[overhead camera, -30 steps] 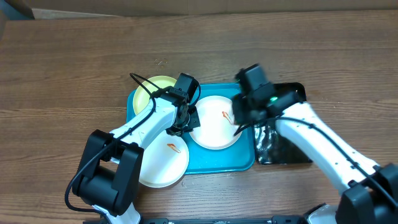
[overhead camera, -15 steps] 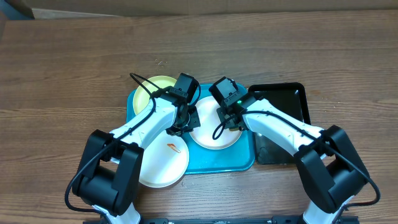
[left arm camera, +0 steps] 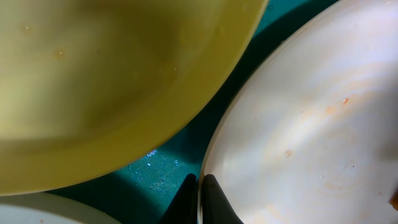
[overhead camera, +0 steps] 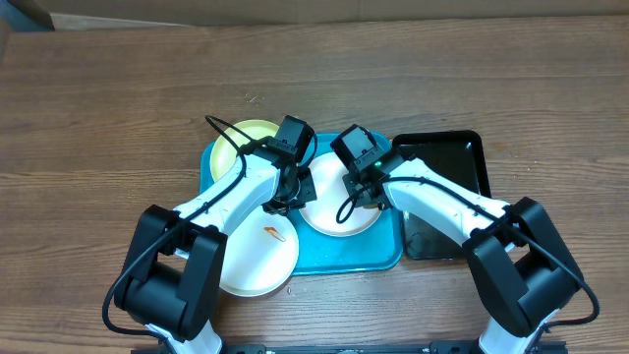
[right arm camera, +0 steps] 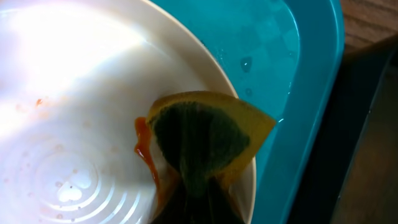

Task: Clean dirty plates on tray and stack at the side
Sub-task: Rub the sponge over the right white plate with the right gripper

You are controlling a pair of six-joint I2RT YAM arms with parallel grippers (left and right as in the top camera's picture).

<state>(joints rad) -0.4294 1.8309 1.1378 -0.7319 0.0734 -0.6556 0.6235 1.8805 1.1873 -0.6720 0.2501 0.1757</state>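
Note:
My right gripper will next wipe the smear, rise over the black basin (overhead camera: 454, 163) (right arm camera: 372, 140), which is to its right in the overhead view, and go down to release the sponge.
The turquoise tray (overhead camera: 349, 252) holds a pale yellow-green plate (overhead camera: 244, 140) at its back left and a white plate (overhead camera: 334, 208) in the middle. A second white plate (overhead camera: 251, 264) with an orange-red smear overhangs the tray's front left corner. My left gripper (overhead camera: 292, 190) is shut on the middle plate's left rim (left arm camera: 200, 200). My right gripper (overhead camera: 361, 190) is shut on a yellow sponge with a green pad (right arm camera: 205, 137). It presses the sponge onto the same plate (right arm camera: 74, 93) near its right rim, beside an orange-red smear (right arm camera: 145, 149).
A black basin (overhead camera: 454, 157) stands right of the tray, also seen in the right wrist view (right arm camera: 367, 155). The yellow-green plate (left arm camera: 93, 81) lies close to the held plate (left arm camera: 311, 124), with a strip of wet tray (left arm camera: 163, 169) between them. Wooden table all around.
My right gripper has moved down onto the middle white plate, beside its smear. In the last half second it barely shifted. The left arm has not moved.

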